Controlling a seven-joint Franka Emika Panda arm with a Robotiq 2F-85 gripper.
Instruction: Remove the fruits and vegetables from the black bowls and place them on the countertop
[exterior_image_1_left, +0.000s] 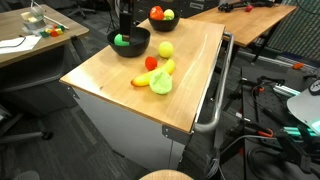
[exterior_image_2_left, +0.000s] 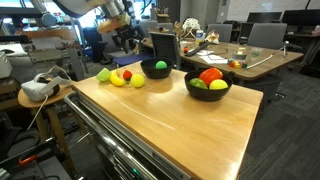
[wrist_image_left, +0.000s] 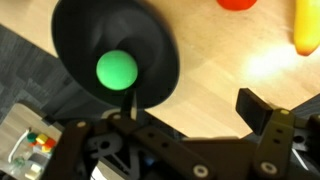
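The green ball (exterior_image_1_left: 122, 39) is left of my fingers in the wrist view. My gripper next needs to move over the ball and go down around it into the nearer bowl.
Two black bowls stand on the wooden countertop (exterior_image_1_left: 190, 70). The nearer bowl (exterior_image_1_left: 128, 41) holds a green ball (exterior_image_1_left: 122, 39); it also shows in the wrist view (wrist_image_left: 70, 30) with the ball (wrist_image_left: 116, 68) inside. The far bowl (exterior_image_1_left: 160, 20) holds red and yellow fruit; in an exterior view (exterior_image_2_left: 208, 88) it holds red, green and yellow pieces. My gripper (exterior_image_1_left: 125, 18) hangs above the bowl with the green ball. In the wrist view my gripper (wrist_image_left: 190, 105) is open and empty, over bare wood beside that bowl.
On the counter lie a lemon (exterior_image_1_left: 165, 48), a red piece (exterior_image_1_left: 152, 63), a banana (exterior_image_1_left: 166, 68) and a green vegetable (exterior_image_1_left: 160, 85). Desks and chairs surround the counter. A metal handle (exterior_image_1_left: 215, 95) runs along one side.
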